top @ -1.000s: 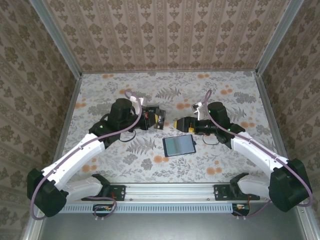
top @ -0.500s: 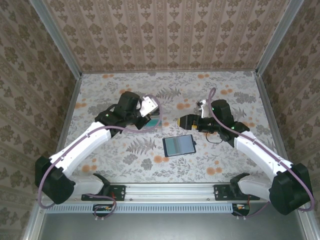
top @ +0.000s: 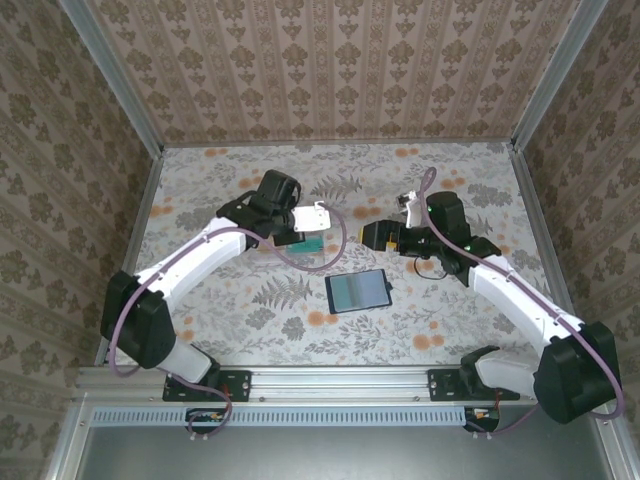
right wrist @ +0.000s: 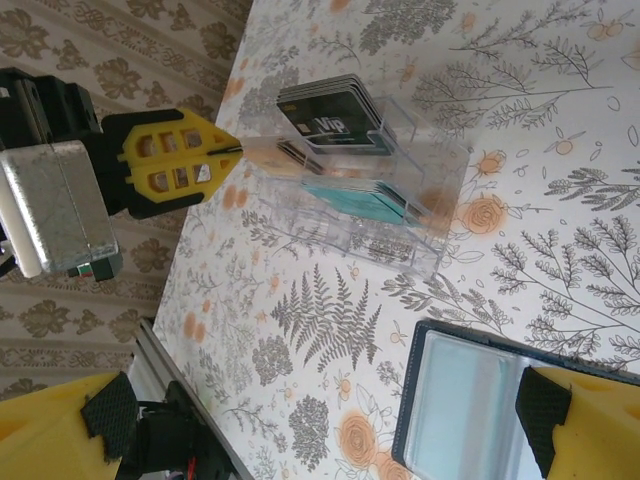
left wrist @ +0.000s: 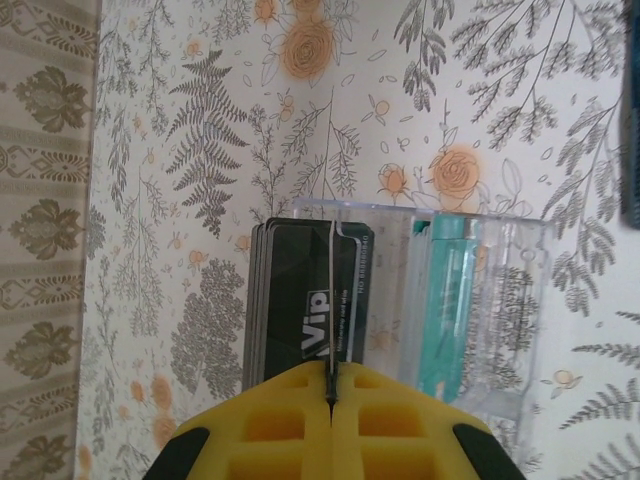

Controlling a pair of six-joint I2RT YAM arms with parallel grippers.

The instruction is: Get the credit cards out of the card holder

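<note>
The black "Vip" stack [left wrist: 295, 300] is below and just outward of my left gripper's fingers, so I should lower it slightly outward and release its black credit card there next.
The card holder [top: 358, 290] lies open on the table, dark navy with greyish sleeves facing up, and its left part shows in the right wrist view [right wrist: 470, 415]. My left gripper [top: 300, 238] [left wrist: 331, 375] is shut on one thin black credit card [right wrist: 265, 153], seen edge-on [left wrist: 331, 300] above the clear box. Black credit cards marked "Vip" [left wrist: 310, 300] [right wrist: 335, 118] are stacked in that box. My right gripper [top: 375, 236] [right wrist: 325, 410] hangs open just behind the card holder with nothing between its fingers.
The clear plastic box [top: 312, 252] [left wrist: 480, 300] [right wrist: 420, 215] stands left of the card holder, with teal cards [left wrist: 445, 300] [right wrist: 360, 200] in its second compartment. Patterned walls close the table on three sides. The two grippers are a short way apart, the left one pointing down at the clear box and the right one pointing left.
The left arm has stretched out and turned its wrist, bringing the held card over the clear box. The right gripper has drifted slightly back. The card holder has stayed put.
</note>
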